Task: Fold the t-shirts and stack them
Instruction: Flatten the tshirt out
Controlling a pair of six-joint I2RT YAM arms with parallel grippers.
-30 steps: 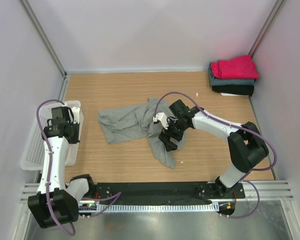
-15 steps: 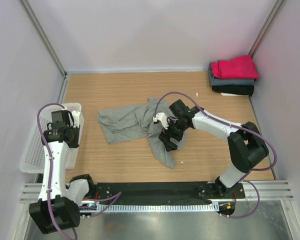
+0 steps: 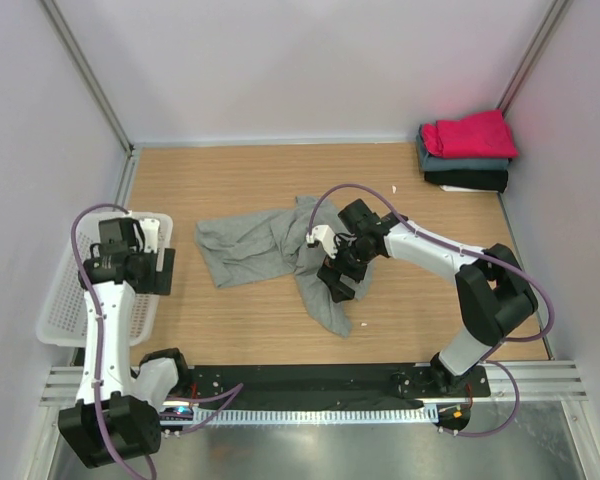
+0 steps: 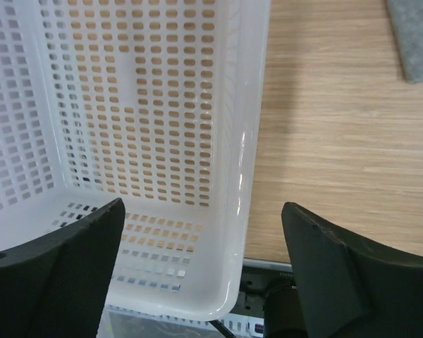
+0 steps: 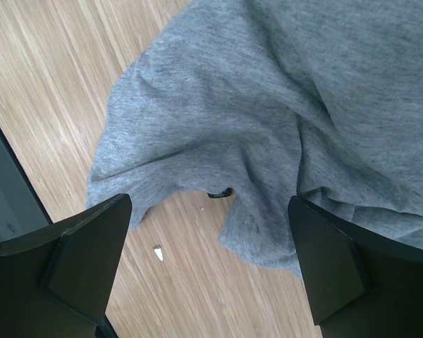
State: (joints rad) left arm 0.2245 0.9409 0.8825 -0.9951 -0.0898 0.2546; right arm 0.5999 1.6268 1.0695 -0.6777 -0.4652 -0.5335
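Note:
I will lower my right gripper toward the right in its wrist view, fingers astride, because the bunched fold [image 3: 359,287] [image 5: 261,227] beside the dark tag lies below it that way.
A heather-grey t-shirt [image 3: 265,252] lies crumpled mid-table, one part trailing toward the near edge. My right gripper [image 3: 338,272] hovers open over that trailing part. In the right wrist view the grey cloth [image 5: 268,105] fills the top, and its hem with a dark tag lies between the spread fingers of the gripper [image 5: 210,260], which hold nothing. Folded magenta [image 3: 470,133], slate-blue [image 3: 458,160] and black [image 3: 470,181] t-shirts sit stacked at the back right. My left gripper [image 3: 145,265] [image 4: 201,271] is open above the basket's right rim, holding nothing.
A white mesh basket [image 3: 65,300] stands at the left table edge, its rim [image 4: 252,141] running between my left fingers. A corner of the grey t-shirt [image 4: 412,35] shows at the far right. Small white scraps [image 3: 363,323] [image 5: 157,252] lie on the wood. Walls close in on three sides.
My left gripper has gone from shut to wide open while moving nearer and slightly right. The basket shifted a little toward the near edge. The right arm and the shirts have not moved.

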